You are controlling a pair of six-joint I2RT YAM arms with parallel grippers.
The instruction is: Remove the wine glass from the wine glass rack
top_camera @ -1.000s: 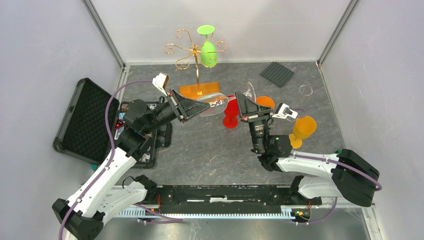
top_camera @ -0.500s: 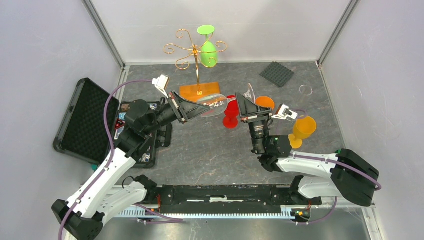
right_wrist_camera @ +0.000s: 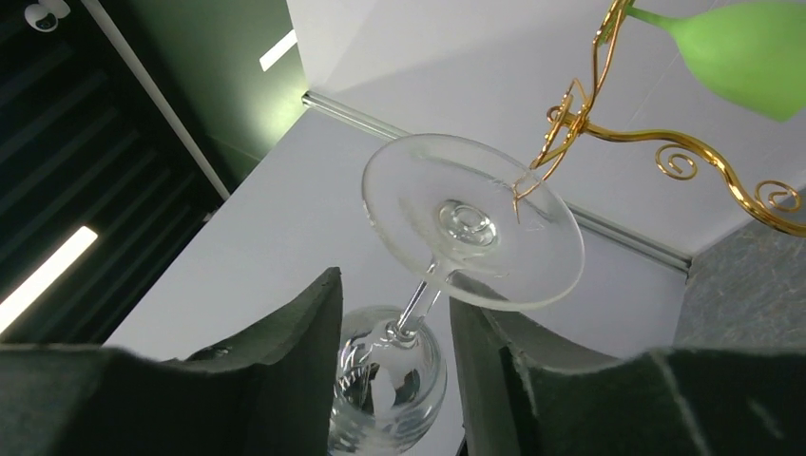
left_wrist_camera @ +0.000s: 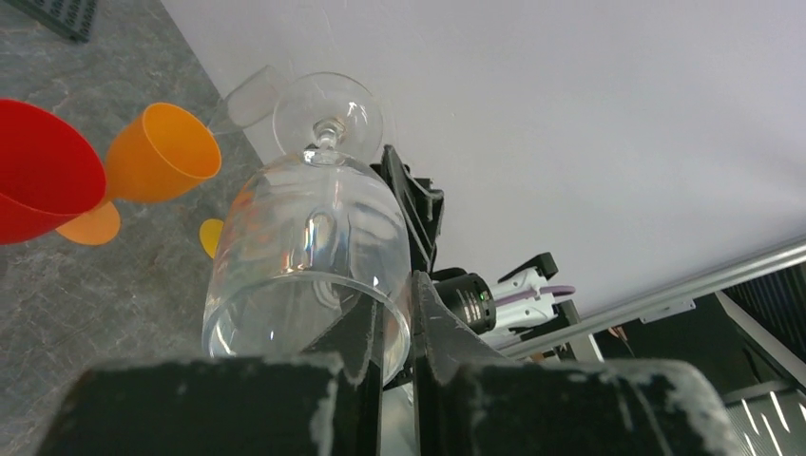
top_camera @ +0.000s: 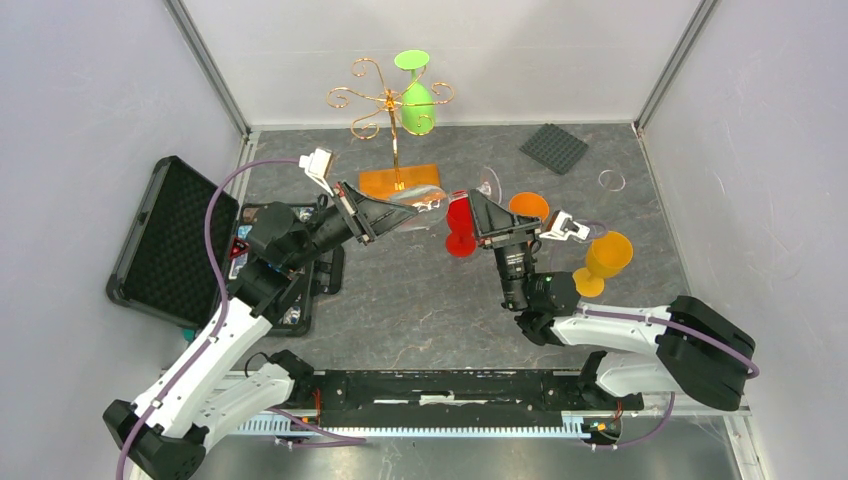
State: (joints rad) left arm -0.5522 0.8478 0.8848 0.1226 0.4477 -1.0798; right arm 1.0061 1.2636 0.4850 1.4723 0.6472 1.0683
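My left gripper tips downward next and lowers over the bare tabletop back from the goblets to release the wine glass, since the glass's foot points sideways.
A clear wine glass (top_camera: pixel 432 205) lies tilted in the air in front of the wine glass rack (top_camera: pixel 392 100), a gold scrolled stand on an orange wooden base (top_camera: pixel 400 182). My left gripper (top_camera: pixel 408 213) is shut on the bowl's rim (left_wrist_camera: pixel 309 256), one finger inside and one outside. My right gripper (top_camera: pixel 476 207) stands open around the thin stem (right_wrist_camera: pixel 415 306), just below the round foot (right_wrist_camera: pixel 470 223), with a gap on both sides. A green wine glass (top_camera: pixel 417 100) hangs upside down from the rack's arms (right_wrist_camera: pixel 656 142).
A red goblet (top_camera: pixel 461 224) stands right under the two grippers, with an orange goblet (top_camera: pixel 528 206) beside it and another (top_camera: pixel 606 258) further right. An open black case (top_camera: pixel 165 240) lies at the left. A grey foam pad (top_camera: pixel 553 147) and another clear wine glass (top_camera: pixel 611 180) sit back right.
My right gripper has opened and let go of the stem, shifting slightly left. The clear glass stays in my left gripper, its foot a little lower and further left.
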